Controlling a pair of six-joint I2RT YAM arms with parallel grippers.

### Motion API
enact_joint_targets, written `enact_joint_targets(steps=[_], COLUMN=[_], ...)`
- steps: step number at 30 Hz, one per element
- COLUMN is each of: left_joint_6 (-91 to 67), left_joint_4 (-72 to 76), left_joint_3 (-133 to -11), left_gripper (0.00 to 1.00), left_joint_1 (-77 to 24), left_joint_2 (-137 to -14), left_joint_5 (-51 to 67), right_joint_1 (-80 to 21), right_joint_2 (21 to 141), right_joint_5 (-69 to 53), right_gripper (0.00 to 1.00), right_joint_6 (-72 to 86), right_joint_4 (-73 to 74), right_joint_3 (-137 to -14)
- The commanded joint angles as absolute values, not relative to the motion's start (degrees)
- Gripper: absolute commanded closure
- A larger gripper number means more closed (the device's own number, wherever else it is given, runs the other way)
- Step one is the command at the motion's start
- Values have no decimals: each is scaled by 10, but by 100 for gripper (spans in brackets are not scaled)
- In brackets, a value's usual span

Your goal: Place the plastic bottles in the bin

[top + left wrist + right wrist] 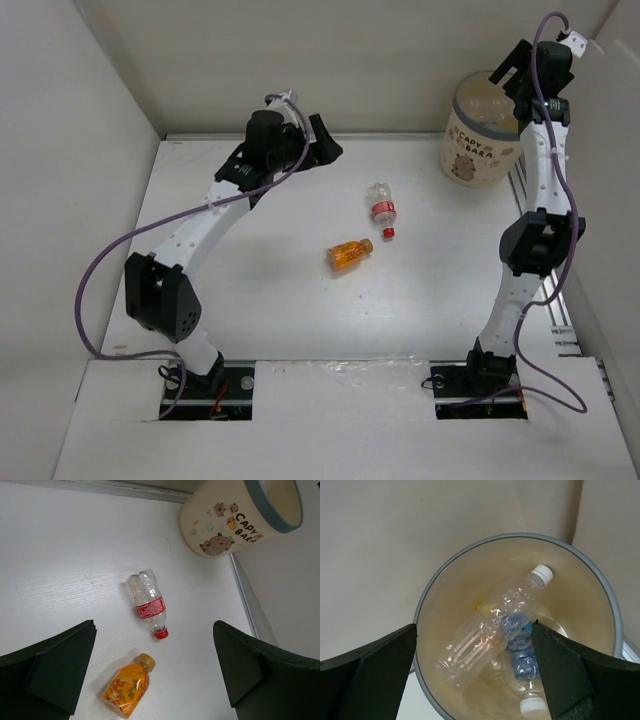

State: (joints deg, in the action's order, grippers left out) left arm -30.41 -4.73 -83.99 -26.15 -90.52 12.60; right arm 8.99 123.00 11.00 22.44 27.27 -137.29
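My left gripper is above the red-labelled bottle's capless end [379,191], which is to its right in the top view and clear of the orange bottle [350,254]. I will lower the gripper across onto that end.
The cream capybara bin [480,135] stands at the table's far right; it also shows in the left wrist view [225,522]. My right gripper [530,70] hangs open and empty above its mouth. Inside the bin [427,605] lie a clear bottle [490,630], a blue-labelled bottle [522,672] and a bit of yellow [479,607]. The red-labelled bottle with red cap [381,208] [147,603] and the orange bottle [350,254] [125,687] lie on the table's middle. My left gripper [325,150] is open and empty, raised left of them.
A metal rail [545,300] runs along the table's right edge beside the right arm. White walls close in the back and both sides. A purple cable [95,290] loops off the left arm.
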Motion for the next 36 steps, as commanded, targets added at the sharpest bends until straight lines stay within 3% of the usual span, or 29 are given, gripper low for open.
enact_joint_targets(steps=[1, 8, 15, 23, 36], left_joint_6=[-274, -254, -262, -329, -424], left_joint_4=[-71, -195, -240, -200, -230], left_joint_3=[-950, -1197, -1345, -1284, -1288], left_gripper=[0, 0, 0, 0, 0], left_joint_1=[-268, -301, -336, -374, -385], left_joint_2=[-967, -1173, -1340, -1354, -1406], left_joint_5=[137, 109, 110, 73, -31], right_joint_1=[89, 66, 33, 15, 20], right_joint_2=[1176, 1039, 859, 742, 621], right_joint_5=[161, 163, 67, 32, -36], right_gripper=[0, 0, 0, 0, 0], right_joint_6=[240, 279, 287, 293, 282], right_joint_4=[281, 263, 204, 167, 178], right_joint_3=[-1386, -1242, -1017, -845, -785])
